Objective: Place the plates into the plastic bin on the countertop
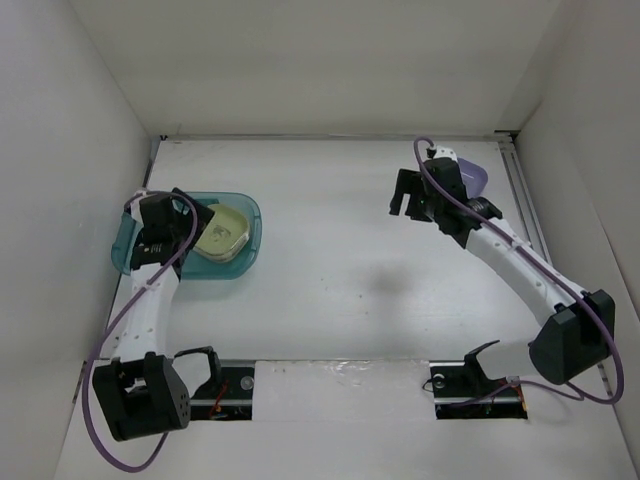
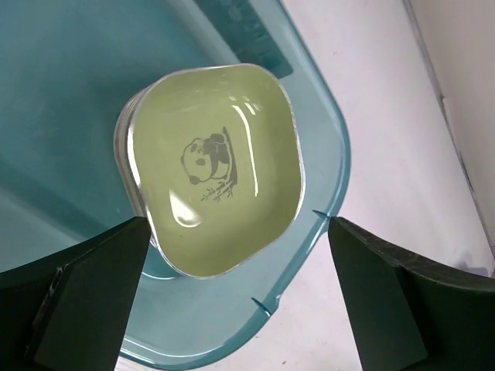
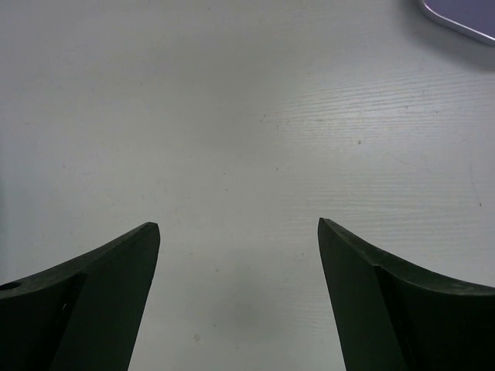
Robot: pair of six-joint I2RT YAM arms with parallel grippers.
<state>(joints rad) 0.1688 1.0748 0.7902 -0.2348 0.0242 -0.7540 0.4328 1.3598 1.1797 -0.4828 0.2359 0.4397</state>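
The purple plate is below my right gripper and to its right in the top view, so my right gripper should next move that way and down onto the plate's rail-side rim [image 1: 485, 182].
The teal plastic bin [image 1: 250, 215] sits at the left of the white countertop [image 1: 340, 260]. A stack of plates lies inside it, a green plate [image 2: 213, 166] with a panda mark on top, also seen from above [image 1: 225, 236]. My left gripper [image 2: 236, 232] hangs open and empty above the bin's corner [image 2: 325, 185]. A purple plate [image 1: 474, 175] lies at the far right, partly hidden behind my right arm; its edge shows in the right wrist view [image 3: 462, 15]. My right gripper [image 3: 238, 226] is open and empty above bare countertop, left of that plate.
White walls close the countertop on the left, back and right. A metal rail [image 1: 520, 190] runs along the right wall. The arm bases [image 1: 150, 390] stand at the near edge.
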